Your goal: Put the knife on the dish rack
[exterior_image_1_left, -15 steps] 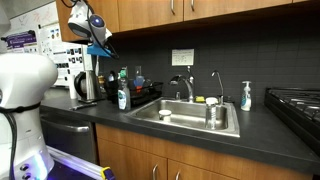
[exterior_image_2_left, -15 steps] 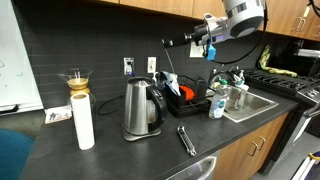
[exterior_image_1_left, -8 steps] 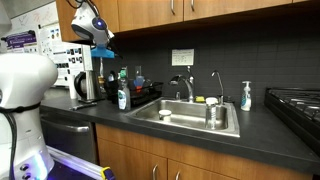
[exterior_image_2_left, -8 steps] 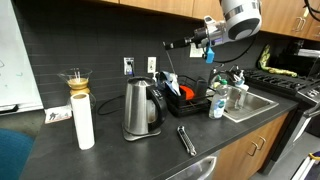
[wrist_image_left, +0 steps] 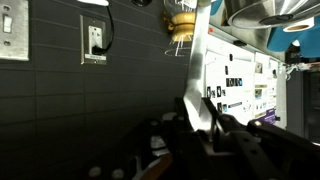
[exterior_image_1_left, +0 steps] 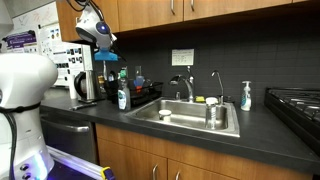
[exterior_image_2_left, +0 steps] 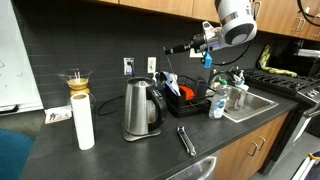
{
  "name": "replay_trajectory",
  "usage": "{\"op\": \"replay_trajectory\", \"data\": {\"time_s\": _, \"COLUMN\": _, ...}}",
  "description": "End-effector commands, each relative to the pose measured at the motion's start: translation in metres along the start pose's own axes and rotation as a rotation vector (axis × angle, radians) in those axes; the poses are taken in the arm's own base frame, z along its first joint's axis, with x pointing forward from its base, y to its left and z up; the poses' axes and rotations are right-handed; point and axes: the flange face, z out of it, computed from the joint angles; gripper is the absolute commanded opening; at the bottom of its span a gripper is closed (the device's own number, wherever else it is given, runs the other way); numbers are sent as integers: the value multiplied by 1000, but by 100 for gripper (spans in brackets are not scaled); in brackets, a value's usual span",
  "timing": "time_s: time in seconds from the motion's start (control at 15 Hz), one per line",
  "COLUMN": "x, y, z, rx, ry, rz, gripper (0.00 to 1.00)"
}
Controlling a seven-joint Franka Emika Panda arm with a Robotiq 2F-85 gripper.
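I need to lower the knife next with my gripper, almost straight down over the end of the dish rack [exterior_image_2_left: 190, 106] beside the steel kettle.
My gripper [exterior_image_2_left: 203, 46] hangs high above the counter, over the dish rack area, and is shut on the knife [exterior_image_2_left: 180, 47], which hangs down from the jaws. In the wrist view the pale blade [wrist_image_left: 200, 55] runs up from between the jaws [wrist_image_left: 200, 112]. The gripper also shows in an exterior view [exterior_image_1_left: 104, 42]. The dish rack [exterior_image_2_left: 190, 106] is a low black rack on the counter beside the sink, holding an orange item and other dishes. It shows in both exterior views [exterior_image_1_left: 143, 97].
A steel kettle [exterior_image_2_left: 142, 108], a paper towel roll [exterior_image_2_left: 84, 122] and a coffee dripper [exterior_image_2_left: 76, 79] stand on the counter. A dark utensil [exterior_image_2_left: 186, 139] lies near the front edge. The steel sink [exterior_image_1_left: 195, 118] with faucet [exterior_image_1_left: 186, 86] and soap bottles [exterior_image_1_left: 122, 97] sits beside the rack.
The arm has drifted slightly sideways toward the rack with the knife still held. The knife has dipped a little. Nothing on the counter has moved.
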Motion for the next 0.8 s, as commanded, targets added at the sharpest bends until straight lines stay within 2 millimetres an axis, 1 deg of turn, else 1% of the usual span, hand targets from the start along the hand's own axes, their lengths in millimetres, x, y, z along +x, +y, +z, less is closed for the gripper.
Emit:
{"op": "replay_trajectory", "data": {"time_s": 0.0, "x": -2, "y": 7, "z": 10, "rx": 5, "ry": 10, "rz": -23, "gripper": 5}}
{"op": "replay_trajectory", "data": {"time_s": 0.27, "x": -9, "y": 10, "z": 18, "rx": 9, "ry": -10, "rz": -33, "gripper": 5}}
{"op": "replay_trajectory", "data": {"time_s": 0.73, "x": -15, "y": 19, "z": 28, "rx": 9, "ry": -31, "rz": -38, "gripper": 5}}
